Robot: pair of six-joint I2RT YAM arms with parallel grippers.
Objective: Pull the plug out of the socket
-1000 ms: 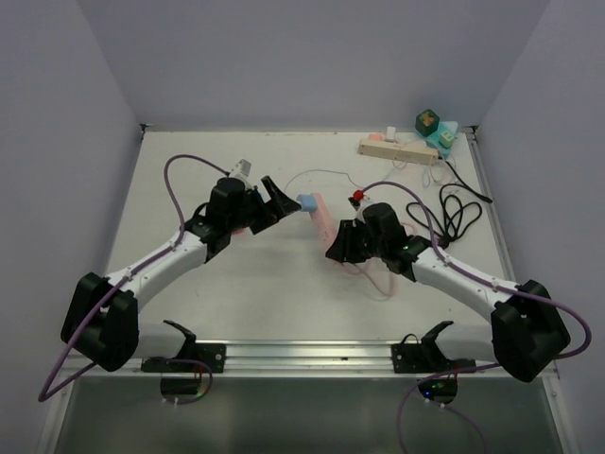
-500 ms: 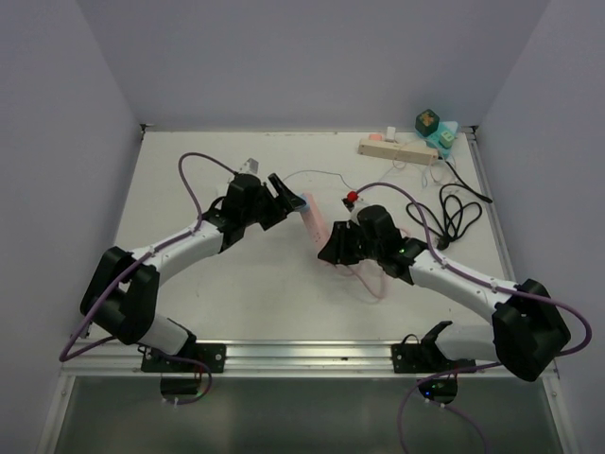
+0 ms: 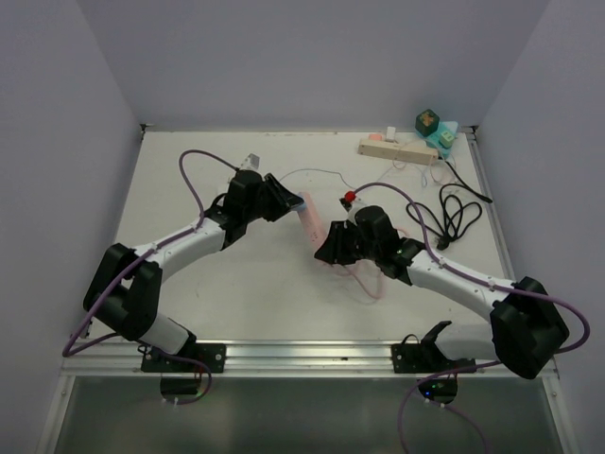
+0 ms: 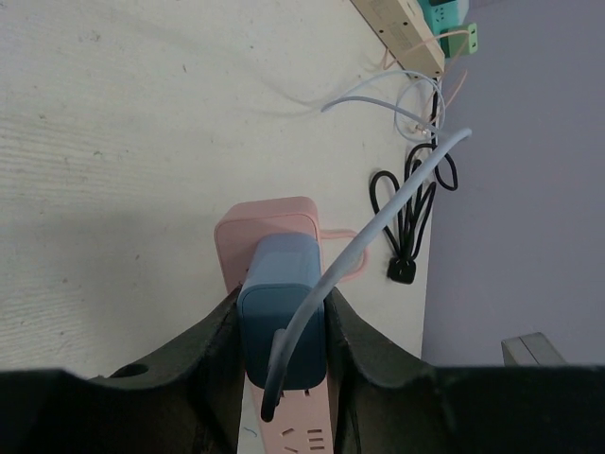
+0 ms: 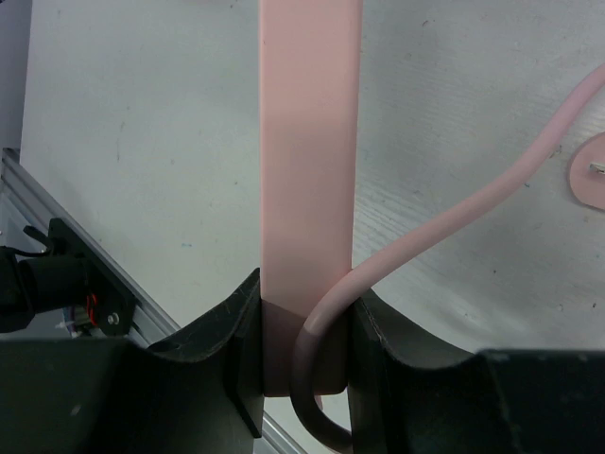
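Note:
I should next move my left gripper off the clamped socket strip, to the left in the top view, and down to let go of the plug on the bare tabletop, which is below that gripper.
In the left wrist view the blue plug (image 4: 281,312) sits in the pink socket strip (image 4: 269,222), its grey-blue cable (image 4: 397,203) arching away to the right. My left gripper (image 4: 282,326) is shut on the plug, both fingers pressed against its sides. From above, the plug (image 3: 297,200) shows at the far end of the strip (image 3: 310,219), with the left gripper (image 3: 288,203) on it. My right gripper (image 3: 326,251) is shut on the strip's near end. The right wrist view shows the strip (image 5: 309,142) clamped in the right gripper (image 5: 304,345), its pink cable (image 5: 454,227) looping out beside it.
A beige power strip (image 3: 397,148) lies at the back right with green and teal blocks (image 3: 435,128) beside it. A coiled black cable (image 3: 460,213) rests near the right edge. A thin white wire (image 3: 321,174) lies behind the strip, and a small red item (image 3: 352,199) is on the right gripper's wrist.
My left gripper moved right onto the blue plug and closed on it from wide open. The right gripper kept its hold on the pink strip.

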